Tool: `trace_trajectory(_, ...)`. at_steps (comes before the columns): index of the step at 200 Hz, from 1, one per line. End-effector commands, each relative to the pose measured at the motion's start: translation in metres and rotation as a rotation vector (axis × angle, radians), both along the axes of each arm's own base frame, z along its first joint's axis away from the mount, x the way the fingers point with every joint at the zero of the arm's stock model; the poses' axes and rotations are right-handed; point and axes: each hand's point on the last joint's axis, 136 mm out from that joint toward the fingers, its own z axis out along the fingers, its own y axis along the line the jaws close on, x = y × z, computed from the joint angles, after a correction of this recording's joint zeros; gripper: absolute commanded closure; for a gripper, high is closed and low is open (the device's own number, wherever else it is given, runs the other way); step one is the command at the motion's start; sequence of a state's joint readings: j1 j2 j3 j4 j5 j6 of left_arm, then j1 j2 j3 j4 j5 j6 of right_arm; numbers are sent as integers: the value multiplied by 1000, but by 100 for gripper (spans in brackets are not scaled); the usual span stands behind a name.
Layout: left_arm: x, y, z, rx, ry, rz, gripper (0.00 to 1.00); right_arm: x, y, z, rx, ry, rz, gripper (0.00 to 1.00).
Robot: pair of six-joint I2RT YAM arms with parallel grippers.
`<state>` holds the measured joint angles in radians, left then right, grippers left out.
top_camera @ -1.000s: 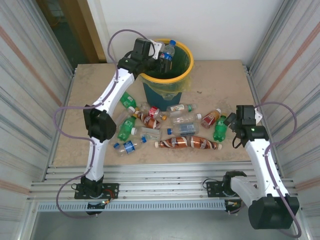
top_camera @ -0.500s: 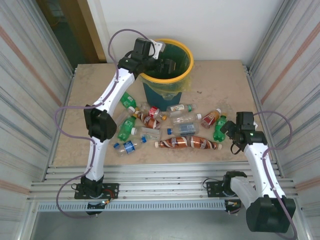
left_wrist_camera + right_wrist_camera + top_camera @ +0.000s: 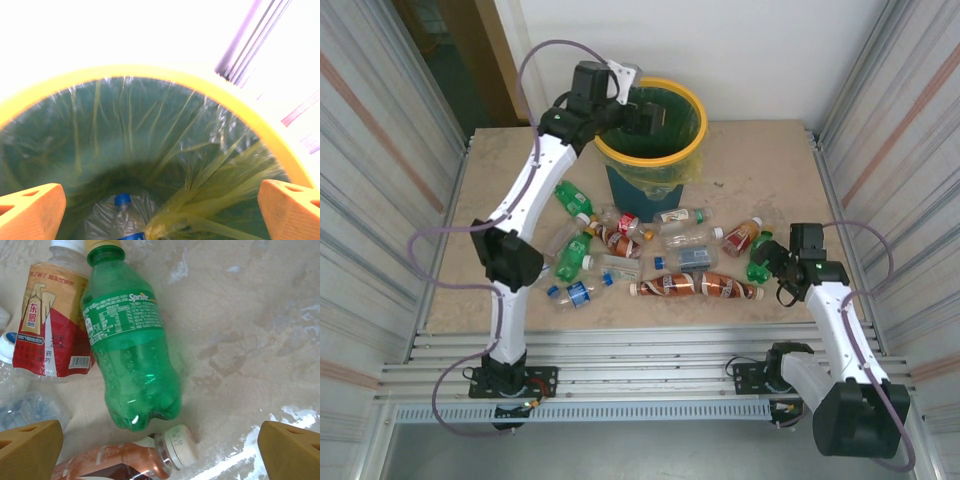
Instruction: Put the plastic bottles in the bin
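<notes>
The brown bottle's cap [image 3: 180, 445] crowds the Sprite bottle's base. My right gripper moves outward and down next onto the Sprite bottle's label [image 3: 124, 316], which lies below and outward of it.
My left gripper [image 3: 650, 117] hangs open over the bin [image 3: 655, 160], a dark teal tub with a yellow rim [image 3: 150, 72] and a yellow-green liner. Between its orange fingers [image 3: 30, 212] nothing is held. A clear bottle with a blue cap [image 3: 123, 212] lies at the bottom of the bin. Several plastic bottles lie on the table in front of the bin: green [image 3: 573, 257], brown cola [image 3: 665, 286], clear [image 3: 685, 258]. My right gripper [image 3: 772, 262] is open low over a green Sprite bottle [image 3: 130, 355], beside a red-labelled bottle [image 3: 50, 325] and a brown bottle's white cap [image 3: 180, 445].
Corrugated metal walls [image 3: 380, 180] close in both sides of the beige table [image 3: 760, 180]. An aluminium rail [image 3: 640, 350] runs along the near edge. Bare tabletop lies right of the Sprite bottle [image 3: 240, 340] and behind the bottles at the far right.
My left gripper opened and the blue-capped bottle dropped into the bin; that arm then drew back a little to the left. My right gripper moved left and down toward the green bottle.
</notes>
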<state>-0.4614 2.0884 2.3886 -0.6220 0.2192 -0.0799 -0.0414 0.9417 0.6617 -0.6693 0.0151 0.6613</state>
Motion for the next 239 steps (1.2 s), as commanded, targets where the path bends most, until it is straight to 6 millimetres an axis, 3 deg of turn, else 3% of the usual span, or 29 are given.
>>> trace_trajectory(1, -31, 19, 72, -25, -168, 15, 1, 10, 7, -1, 11, -10, 60, 4)
trace_trajectory(24, -50, 34, 83, -29, -202, 41, 1, 16, 10, -8, 4, 20, 88, 6)
trace_trajectory(58, -82, 60, 82, -41, -239, 97, 1, 25, 12, -15, -26, 62, 116, 9)
trace_trajectory(99, -121, 108, 48, -68, -275, 247, 1, 38, 16, -26, -43, 90, 150, 11)
trace_trajectory(167, -171, 203, -46, -32, -188, 582, 1, 55, 11, -45, -96, 175, 177, 18)
trace_trajectory(210, -199, 256, -75, -115, -194, 774, 1, 62, 11, -60, -87, 215, 190, 20)
trace_trajectory(239, -214, 285, -84, -166, -200, 873, 1, 64, 9, -70, -92, 254, 193, 22)
